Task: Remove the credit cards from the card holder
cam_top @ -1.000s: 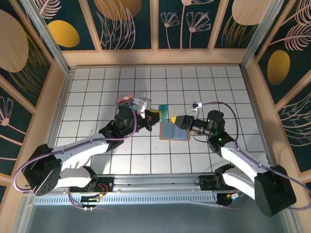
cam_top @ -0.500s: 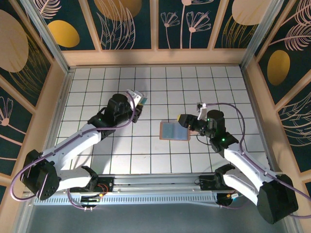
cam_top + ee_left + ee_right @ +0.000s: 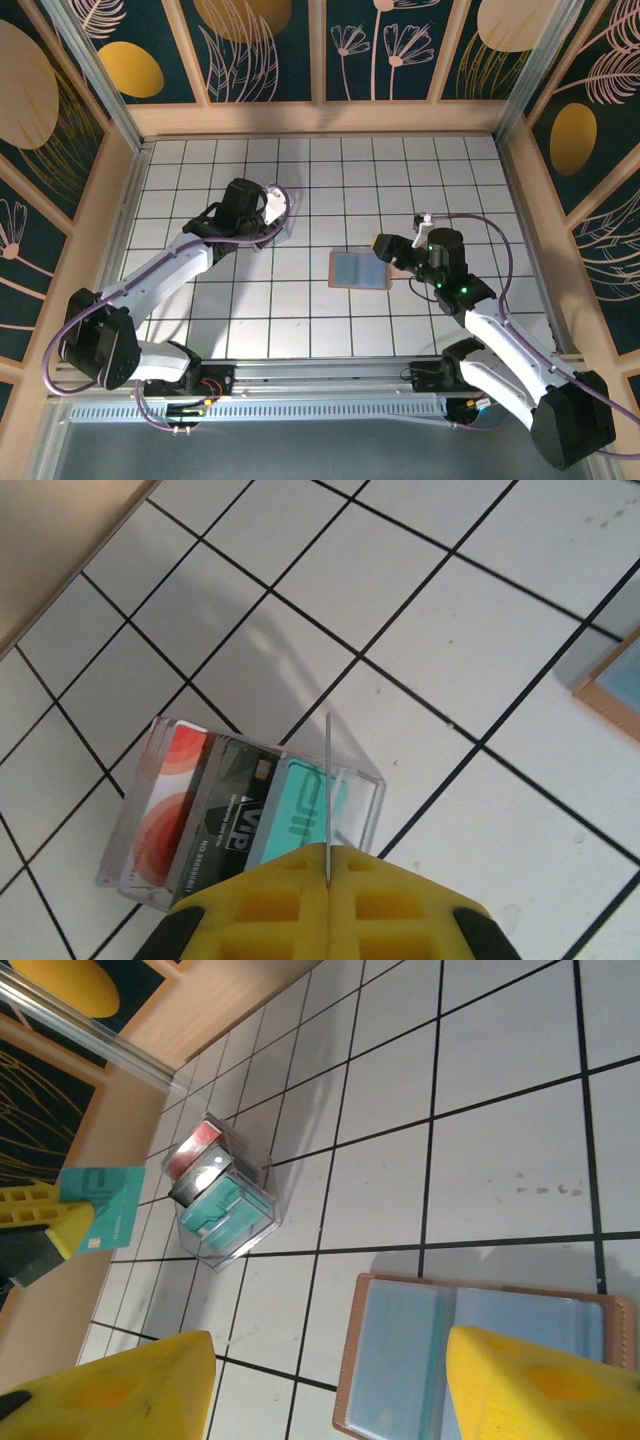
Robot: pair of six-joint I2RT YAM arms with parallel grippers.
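The left gripper moves down to the open gap beside the standing teal cards next, turns the crooked card parallel to them, and releases it.
The card holder [image 3: 358, 270] lies open and flat on the tiled table, tan rim around grey-blue pockets [image 3: 470, 1360]; its corner also shows at the right edge of the left wrist view [image 3: 612, 695]. My left gripper [image 3: 272, 208] is shut on a teal credit card [image 3: 105, 1210], which appears edge-on as a thin line [image 3: 328, 780] between the yellow fingers [image 3: 400, 910]. It hangs over a clear plastic box [image 3: 240, 810]. My right gripper [image 3: 330, 1360] stands open just above the card holder's right end, nothing between its fingers [image 3: 110, 1390].
The clear box [image 3: 220, 1195] holds red, black and teal cards standing side by side. Wooden walls [image 3: 110, 200] ring the tiled floor on three sides. Bare tiles lie between the box and the card holder.
My left arm has carried the teal card away from the card holder, back and left, to above the clear box. The right gripper has opened and pulled back slightly to the right.
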